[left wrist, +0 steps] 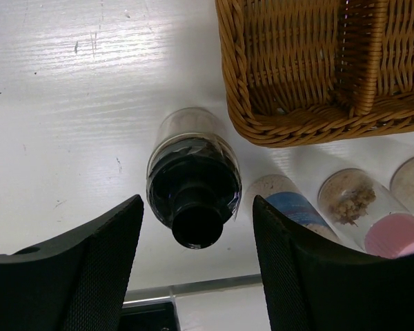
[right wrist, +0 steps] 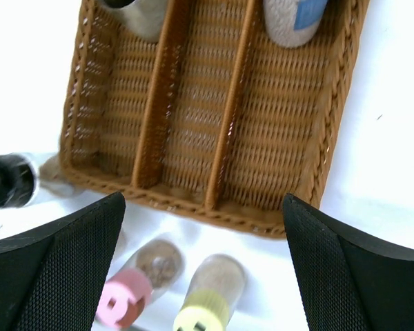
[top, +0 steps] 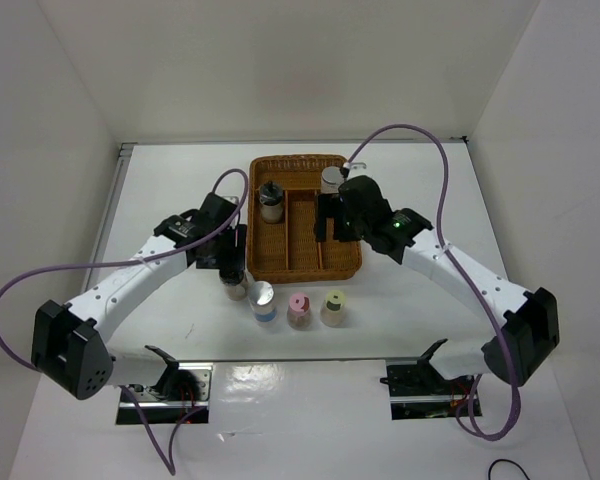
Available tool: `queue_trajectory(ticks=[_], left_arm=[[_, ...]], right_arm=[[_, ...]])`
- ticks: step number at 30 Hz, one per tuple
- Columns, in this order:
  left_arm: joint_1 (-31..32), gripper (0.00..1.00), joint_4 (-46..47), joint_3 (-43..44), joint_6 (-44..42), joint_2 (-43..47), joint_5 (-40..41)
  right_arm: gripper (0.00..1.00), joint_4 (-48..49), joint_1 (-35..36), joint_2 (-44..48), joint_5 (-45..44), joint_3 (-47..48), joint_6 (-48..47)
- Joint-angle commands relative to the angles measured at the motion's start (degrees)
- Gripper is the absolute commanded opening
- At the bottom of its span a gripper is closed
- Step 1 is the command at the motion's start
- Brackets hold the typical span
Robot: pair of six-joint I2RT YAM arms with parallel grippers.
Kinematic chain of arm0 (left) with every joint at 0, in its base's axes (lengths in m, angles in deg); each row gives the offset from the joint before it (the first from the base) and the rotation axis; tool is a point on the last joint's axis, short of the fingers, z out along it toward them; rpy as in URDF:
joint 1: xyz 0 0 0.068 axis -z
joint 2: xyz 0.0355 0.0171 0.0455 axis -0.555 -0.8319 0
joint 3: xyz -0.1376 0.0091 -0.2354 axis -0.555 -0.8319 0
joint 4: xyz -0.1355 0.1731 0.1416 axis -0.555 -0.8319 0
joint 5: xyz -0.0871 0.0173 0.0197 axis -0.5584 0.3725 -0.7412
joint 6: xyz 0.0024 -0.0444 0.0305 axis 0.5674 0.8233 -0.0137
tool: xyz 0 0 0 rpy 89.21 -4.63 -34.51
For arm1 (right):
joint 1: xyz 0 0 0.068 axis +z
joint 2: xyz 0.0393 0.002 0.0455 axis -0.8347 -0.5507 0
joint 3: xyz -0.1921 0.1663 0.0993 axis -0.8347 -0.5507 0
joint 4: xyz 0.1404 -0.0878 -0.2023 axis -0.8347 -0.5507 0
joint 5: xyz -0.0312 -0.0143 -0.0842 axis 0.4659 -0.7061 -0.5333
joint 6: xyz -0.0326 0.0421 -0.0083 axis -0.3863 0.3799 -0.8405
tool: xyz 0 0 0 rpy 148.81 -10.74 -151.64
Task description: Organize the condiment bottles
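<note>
I will next move my right gripper back from over the tray (top: 300, 242) and down to close around the yellow-green cap (top: 335, 300). That bottle is still outside the sections of the wicker tray.
A black-capped bottle (top: 234, 284) stands on the table just left of the wicker tray (top: 300, 242). My left gripper (top: 230, 262) hangs open right above it. In the left wrist view the black cap (left wrist: 193, 200) sits between and ahead of my spread fingers, untouched. A silver-capped bottle (top: 263, 298), a pink-capped one (top: 299, 308) and a yellow-green-capped one (top: 333, 305) stand in a row before the tray. Another black-capped bottle (top: 271, 200) stands in the tray's left compartment, and a silver-capped one (top: 332, 180) in its right. My right gripper (top: 335, 225) is open and empty over the tray.
The tray has two long dividers (right wrist: 155, 103) and an empty middle compartment. White walls close in the table at the back and sides. A purple cable loops over each arm. The table's near edge has a metal strip (left wrist: 193, 286).
</note>
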Motion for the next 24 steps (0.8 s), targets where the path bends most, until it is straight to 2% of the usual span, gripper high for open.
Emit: queue_trajectory(ticks=[1,6,9,13,24], left_arm=[[0.8,0.71,0.3,1.7,1.2,-0.2,2.3],[0.8,0.65,-0.2,2.2,1.2,-1.3,2.8],[0.8,0.53,-0.2,2.9,1.7,-1.3,3.4],[0.8,0.43,-1.3,3.4,1.7,-1.3,3.9],[1.3,0.22,-2.9,4.5,1.7,-1.8,3.9]], right_arm=[[0.98,-2.3,0.5,3.7,2.3,-1.5,3.9],[0.98,-4.7,1.9,5.6,4.2,-3.4,6.6],[0.98,-6.3,2.7,6.2,4.7,-5.0,8.8],[0.98,-9.0,4.5,4.9,5.4,-5.0,10.5],[0.98,-16.8,7.1,3.9,3.7,-4.5,16.8]])
